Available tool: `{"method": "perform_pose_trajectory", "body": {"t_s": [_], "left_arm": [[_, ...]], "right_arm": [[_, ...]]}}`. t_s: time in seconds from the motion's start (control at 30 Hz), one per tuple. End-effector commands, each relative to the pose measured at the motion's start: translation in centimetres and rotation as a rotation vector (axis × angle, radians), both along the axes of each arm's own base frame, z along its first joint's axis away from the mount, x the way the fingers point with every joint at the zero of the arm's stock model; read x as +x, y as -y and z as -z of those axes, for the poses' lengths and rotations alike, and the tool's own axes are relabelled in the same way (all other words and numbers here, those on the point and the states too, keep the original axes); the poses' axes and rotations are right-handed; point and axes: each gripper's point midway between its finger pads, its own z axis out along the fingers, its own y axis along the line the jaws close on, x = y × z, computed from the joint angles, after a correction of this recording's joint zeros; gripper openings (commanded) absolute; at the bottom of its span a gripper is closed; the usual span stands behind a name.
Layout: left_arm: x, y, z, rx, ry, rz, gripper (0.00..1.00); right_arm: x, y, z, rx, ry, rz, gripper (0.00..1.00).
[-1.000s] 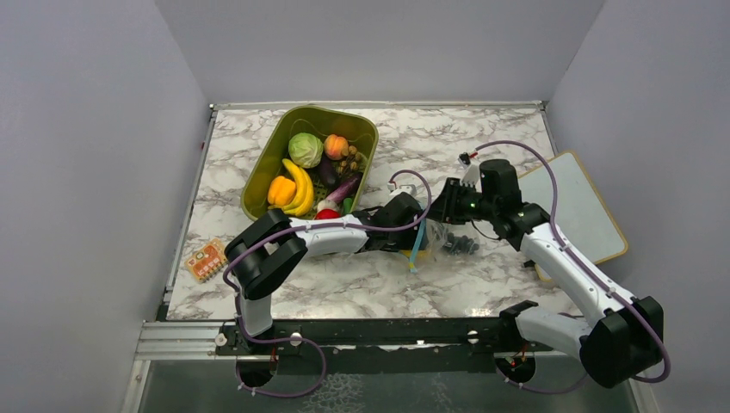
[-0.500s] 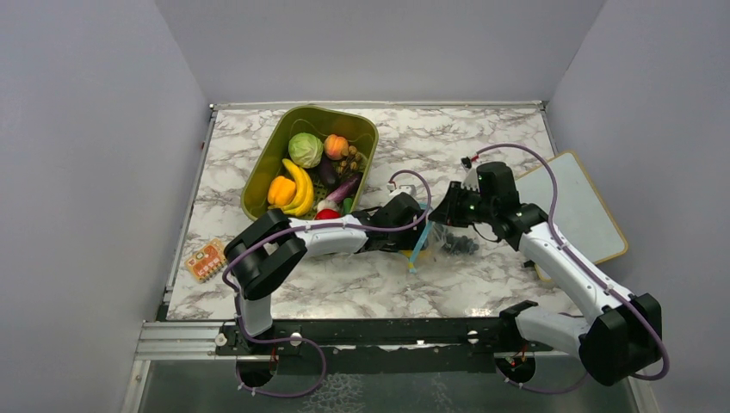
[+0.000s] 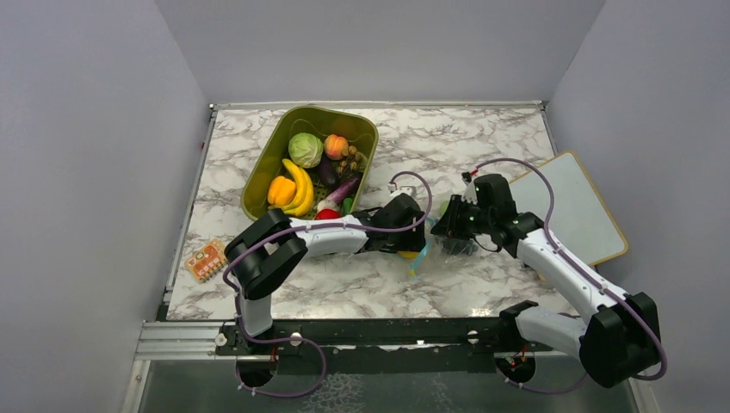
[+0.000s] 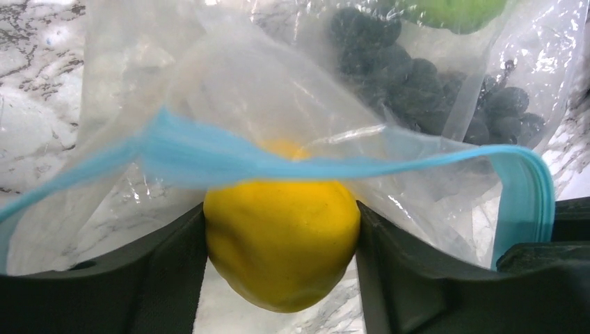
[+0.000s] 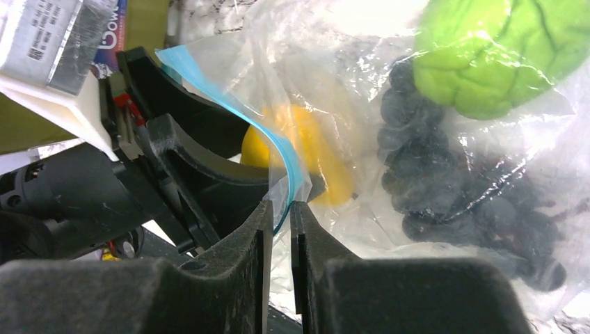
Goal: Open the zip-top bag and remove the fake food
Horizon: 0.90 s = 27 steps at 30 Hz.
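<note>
I will next move my left gripper up, outward and to the left in the top view, over the green bin's eggplants, to let go of the pear (image 4: 282,264) where toy food lies.
The clear zip-top bag (image 3: 441,245) lies on the marble between my two grippers, its blue strip (image 4: 209,156) curving across the mouth. My left gripper (image 4: 282,236) is shut on a yellow pear (image 4: 282,264), one piece of the fake food, which sits at the bag's mouth under the strip. My right gripper (image 5: 280,209) is shut on the bag's rim, with the blue strip (image 5: 282,163) between its fingers. Deeper in the bag lie a dark grape bunch (image 5: 445,181) and a light green piece (image 5: 501,49). From above, the left gripper (image 3: 413,243) and right gripper (image 3: 445,231) nearly meet.
A green bin (image 3: 262,176) at the back left holds a cabbage, bananas, an orange pepper and other toy food. A small orange packet (image 3: 206,260) lies near the left edge. A white board (image 3: 577,206) rests at the right. Grey walls enclose the table.
My right gripper has come down and toward the front, still holding the bag's rim. The left arm has stayed put with the pear in its jaws.
</note>
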Motion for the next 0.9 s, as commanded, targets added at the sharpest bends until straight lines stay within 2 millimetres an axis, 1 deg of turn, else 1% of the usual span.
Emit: {"method": "perform_pose_trajectory", "body": {"t_s": [0.0,0.03,0.1,0.13,0.27,0.37,0.47,0.53,0.67,0.8,0.87], "left_arm": [[-0.4,-1.7,1.5,0.08,-0.001,-0.004,0.51],[-0.3,-1.8,1.2,0.079,0.006,-0.011,0.48],[-0.1,-1.9,0.5,0.067,0.024,-0.025,0.31],[0.0,-2.0,0.1,0.062,0.032,-0.027,0.28],[0.3,-2.6,-1.1,0.079,0.062,-0.034,0.28],[0.3,-3.5,-1.4,0.104,0.078,-0.045,0.28],[0.1,-4.0,-1.3,0.109,0.079,-0.05,0.31],[-0.1,-4.0,-1.0,0.108,0.069,-0.042,0.31],[-0.4,-4.0,-0.3,0.116,0.052,-0.038,0.31],[-0.5,-4.1,-0.4,0.113,0.052,-0.044,0.31],[-0.5,-4.1,-0.6,0.108,0.056,-0.045,0.3]], "right_arm": [[-0.5,1.1,0.4,-0.036,0.014,0.045,0.15],[-0.6,1.3,0.4,-0.039,0.015,0.049,0.15],[-0.8,1.4,0.4,-0.037,0.022,0.052,0.15],[-0.9,1.4,0.4,-0.035,0.023,0.053,0.15],[-1.5,1.6,1.0,-0.04,0.007,0.053,0.15],[-1.8,1.5,1.3,-0.035,-0.004,0.044,0.15],[-2.3,1.0,1.3,-0.008,-0.011,0.008,0.15],[-2.6,0.6,1.2,0.01,-0.019,-0.007,0.19],[-2.2,0.2,0.3,0.026,-0.001,-0.021,0.35],[-1.9,-0.8,-0.8,0.063,0.01,-0.068,0.38],[-1.6,-1.0,-0.9,0.064,0.01,-0.081,0.37]]}}
